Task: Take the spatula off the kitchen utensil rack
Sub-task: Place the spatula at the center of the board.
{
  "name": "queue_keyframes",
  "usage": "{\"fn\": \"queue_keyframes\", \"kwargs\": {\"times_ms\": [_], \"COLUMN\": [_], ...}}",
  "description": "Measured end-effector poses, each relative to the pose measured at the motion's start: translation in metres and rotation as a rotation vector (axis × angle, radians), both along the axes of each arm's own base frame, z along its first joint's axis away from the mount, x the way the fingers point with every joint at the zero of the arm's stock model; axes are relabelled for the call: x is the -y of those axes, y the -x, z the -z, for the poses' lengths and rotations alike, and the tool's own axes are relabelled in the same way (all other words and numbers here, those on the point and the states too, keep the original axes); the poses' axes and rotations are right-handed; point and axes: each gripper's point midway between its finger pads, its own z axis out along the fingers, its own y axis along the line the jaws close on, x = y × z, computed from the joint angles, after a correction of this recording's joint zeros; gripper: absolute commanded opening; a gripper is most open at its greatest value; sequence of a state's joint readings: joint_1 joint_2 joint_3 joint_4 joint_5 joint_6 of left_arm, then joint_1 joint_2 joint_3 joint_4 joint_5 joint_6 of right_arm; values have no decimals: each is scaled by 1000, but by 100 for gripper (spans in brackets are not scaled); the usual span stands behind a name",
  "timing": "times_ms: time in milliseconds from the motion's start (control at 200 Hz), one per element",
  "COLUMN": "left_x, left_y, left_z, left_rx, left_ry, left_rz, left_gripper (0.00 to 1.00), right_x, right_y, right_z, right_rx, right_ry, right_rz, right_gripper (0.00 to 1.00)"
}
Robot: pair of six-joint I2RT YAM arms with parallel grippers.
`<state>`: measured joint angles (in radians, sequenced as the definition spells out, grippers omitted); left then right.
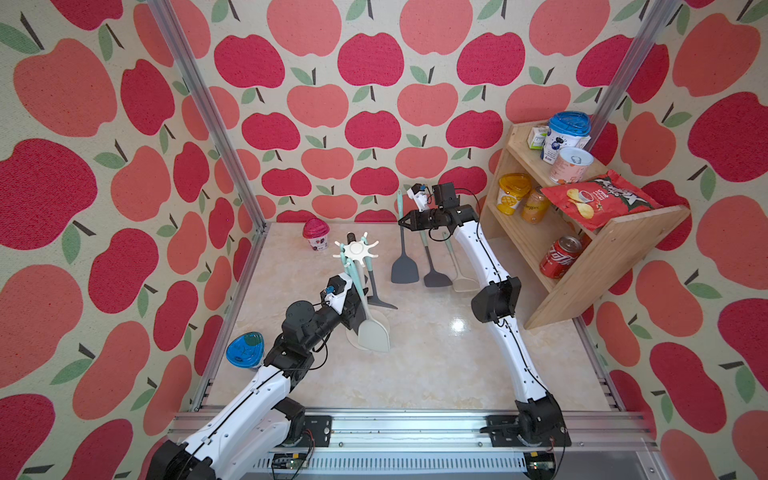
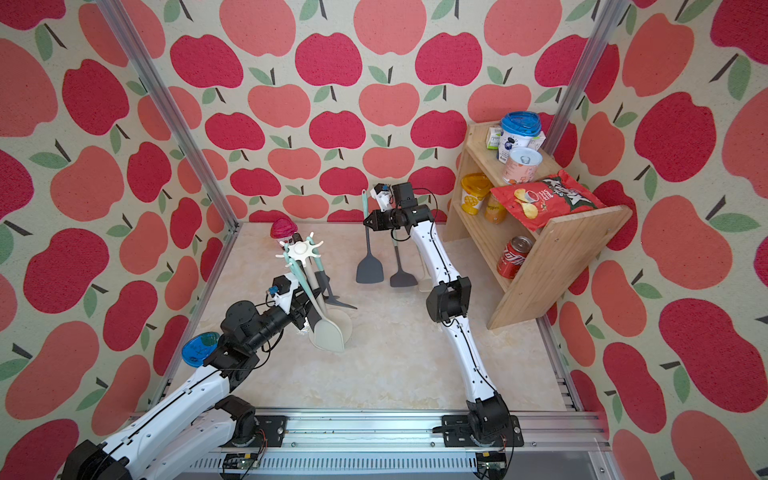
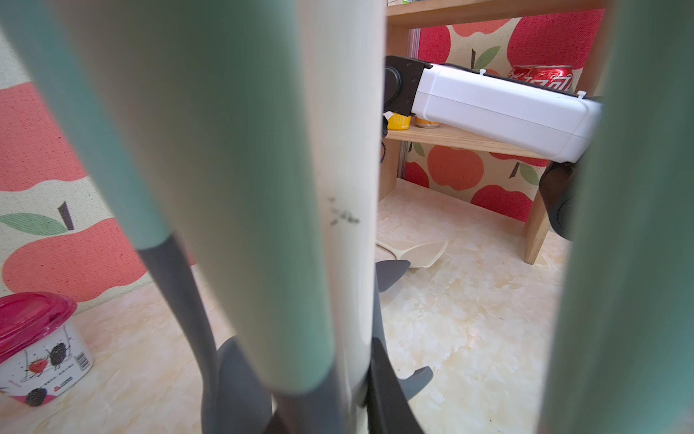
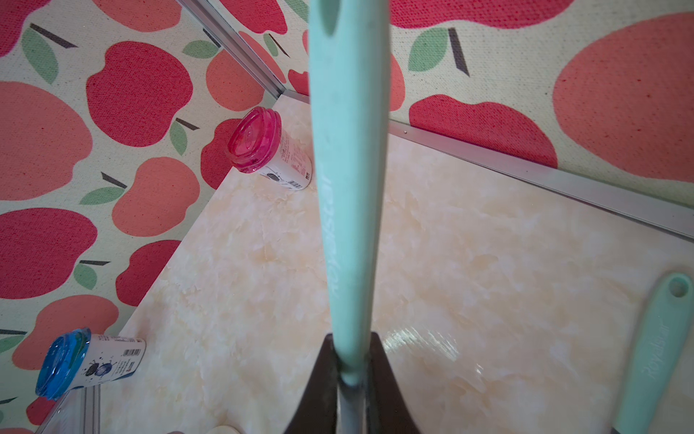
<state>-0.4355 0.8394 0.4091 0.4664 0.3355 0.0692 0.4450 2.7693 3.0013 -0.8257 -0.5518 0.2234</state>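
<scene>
Bare marble lies below, between the rack (image 1: 356, 249) and the dark utensil. My right gripper should next bring the spatula down toward that open space and release its handle.
In both top views the cream-white kitchen utensil rack (image 1: 356, 249) (image 2: 300, 249) stands left of centre, and several teal-handled utensils hang from its star top. My left gripper (image 1: 356, 301) (image 2: 305, 305) (image 3: 353, 375) is shut on the rack's thin pole (image 3: 345, 188), low among the hanging handles. A dark grey spatula (image 1: 404, 270) (image 2: 369, 270) with a teal handle (image 4: 345, 188) slants with its blade down at the table to the right of the rack, clear of its hooks. My right gripper (image 1: 401, 223) (image 2: 366, 222) (image 4: 351, 349) is shut on the lower end of that handle.
A dark utensil (image 1: 436, 276) and a cream one (image 1: 463, 282) lie on the marble table under my right arm. The wooden shelf (image 1: 602, 266) with cans, cups and a chip bag stands at the right. A pink-lidded cup (image 1: 316, 235) stands behind the rack. A blue-lidded cup (image 1: 245, 351) is beside my left arm.
</scene>
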Motion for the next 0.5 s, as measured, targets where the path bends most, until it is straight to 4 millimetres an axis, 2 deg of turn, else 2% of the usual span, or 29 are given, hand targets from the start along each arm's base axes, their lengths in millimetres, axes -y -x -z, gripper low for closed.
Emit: {"fn": "queue_keyframes", "kwargs": {"times_ms": [225,500], "left_x": [0,0], "left_y": [0,0], "left_z": [0,0], "left_rx": [0,0], "left_ry": [0,0], "left_rz": [0,0], "left_gripper": [0,0], "right_x": [-5,-10], "right_y": [-11,-21], "right_z": [40,72], "right_rx": [-57,-111], "right_ry": [-7,-33], "right_rz": [26,64], "right_gripper": [0,0]}}
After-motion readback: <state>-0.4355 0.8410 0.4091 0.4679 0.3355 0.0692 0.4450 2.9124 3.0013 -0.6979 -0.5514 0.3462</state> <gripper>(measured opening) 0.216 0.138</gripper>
